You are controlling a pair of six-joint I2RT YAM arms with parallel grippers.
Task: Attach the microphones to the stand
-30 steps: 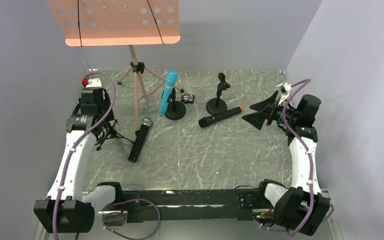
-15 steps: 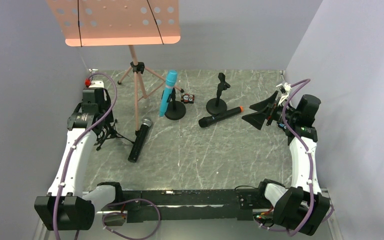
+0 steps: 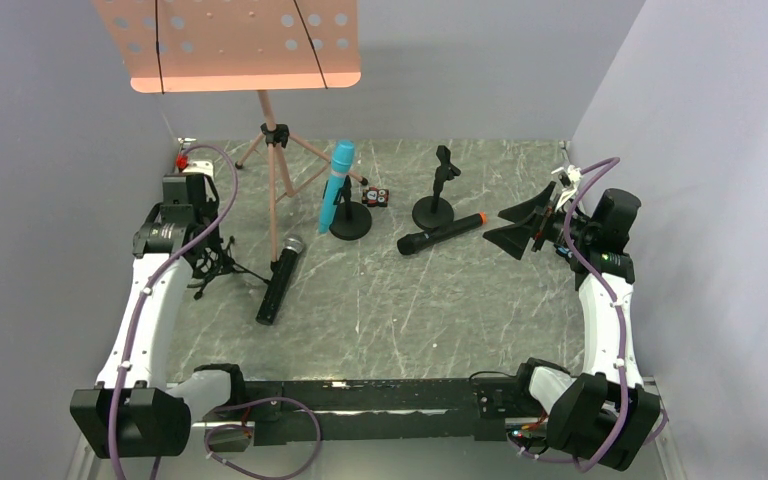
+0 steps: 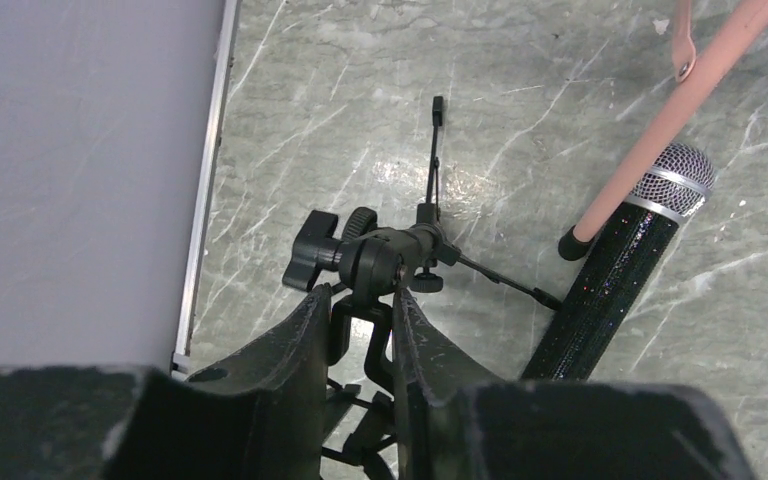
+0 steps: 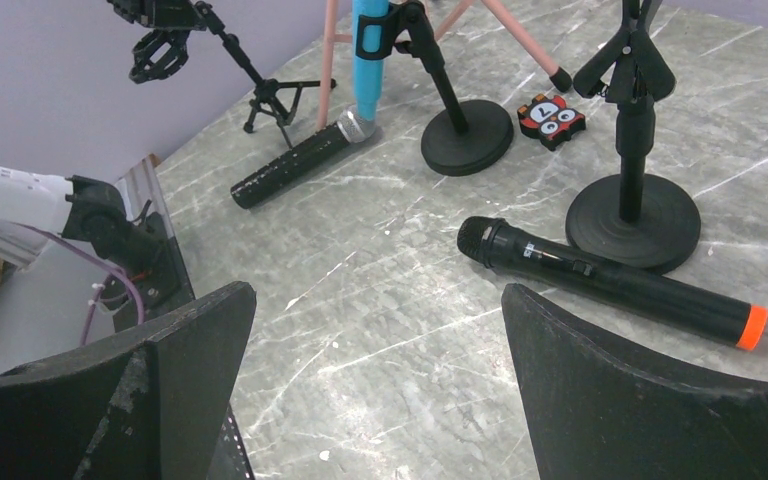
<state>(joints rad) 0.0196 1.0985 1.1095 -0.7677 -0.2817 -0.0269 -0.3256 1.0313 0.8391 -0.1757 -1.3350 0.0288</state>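
Observation:
I will move my left gripper past the mesh-head mic and release the tripod stand, as the table's bare middle is to the gripper's right in the top view.
My left gripper [image 4: 360, 305] is shut on the clip head of a small black tripod mic stand [image 4: 380, 255], at the table's left [image 3: 212, 262]. The black mic with a silver mesh head [image 3: 280, 278] lies on the table just right of it [image 4: 620, 270]. The bright blue mic [image 3: 337, 185] stands clipped in a round-base stand [image 3: 350, 228]. The black mic with an orange end [image 3: 440, 233] lies in front of a second, empty round-base stand [image 3: 434, 210], also in the right wrist view [image 5: 610, 285]. My right gripper [image 3: 520, 226] is open and empty, right of that mic [image 5: 380, 340].
A pink music stand [image 3: 228, 40] rises on a tripod [image 3: 272, 170] at the back left; one of its feet [image 4: 572, 243] rests against the mesh-head mic. A small red and black object [image 3: 376, 197] lies between the two round bases. Walls close in on both sides.
My left arm has moved slightly down, and its gripper has closed on the tripod stand's head. The mics and my right arm have not moved.

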